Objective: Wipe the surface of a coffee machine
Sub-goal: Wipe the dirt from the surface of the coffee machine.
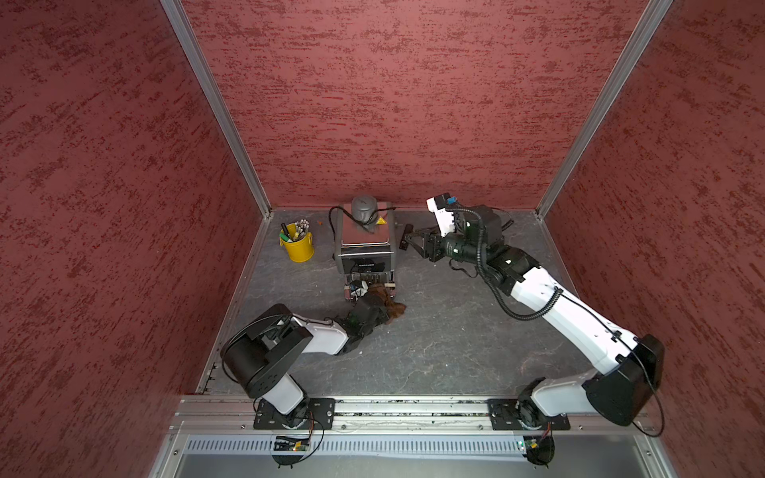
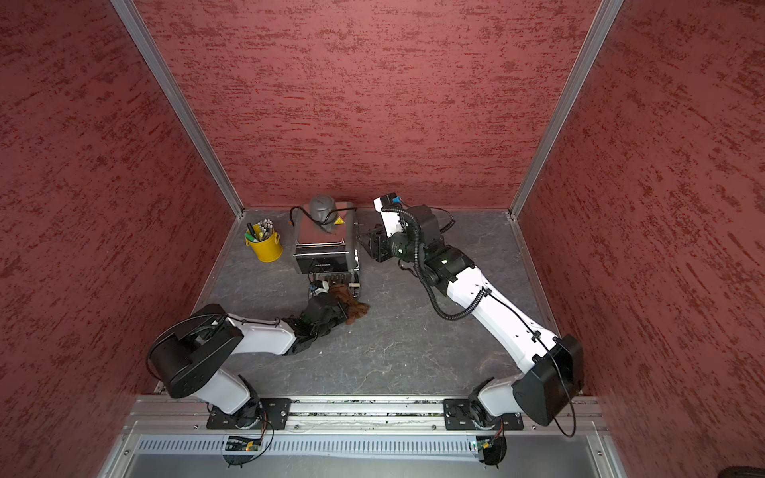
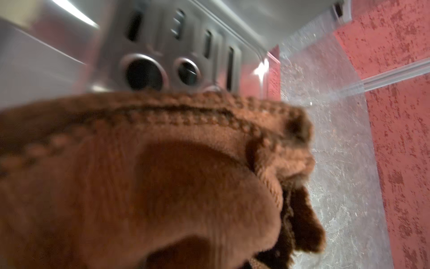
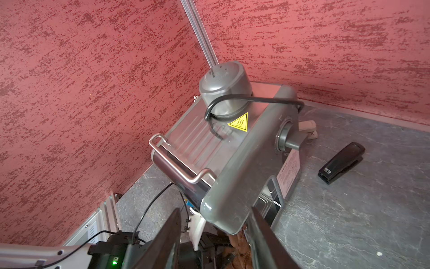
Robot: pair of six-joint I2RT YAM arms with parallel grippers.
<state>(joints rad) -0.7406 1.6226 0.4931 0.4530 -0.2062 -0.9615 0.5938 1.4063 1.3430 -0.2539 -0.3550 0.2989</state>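
Note:
The left gripper will next move off the drip tray [image 3: 176, 46] toward the bucket and release the cloth on the bare tabletop, since that spot lies between the gripper and the bucket.
The coffee machine [image 1: 364, 244] [image 2: 325, 244] stands near the back wall, grey and black, with a domed cap [image 4: 224, 86], a yellow sticker [image 4: 239, 122] and a black cord over its top. My left gripper [image 1: 374, 299] is low at the machine's front, shut on a brown cloth [image 1: 391, 307] [image 3: 162, 174] pressed against the steel drip tray [image 3: 176, 46]. The cloth hides its jaws in the left wrist view. My right gripper [image 1: 414, 243] [image 4: 215, 209] is open beside the machine's right side. Its fingers [image 4: 162, 240] stand apart, and the machine's grey corner shows between them unclamped.
A yellow bucket of pens [image 1: 297, 246] stands left of the machine. A black stapler [image 4: 339, 160] lies on the grey table by the machine's right side. Red walls close in the back and both sides. A metal rail [image 1: 414, 407] runs along the front.

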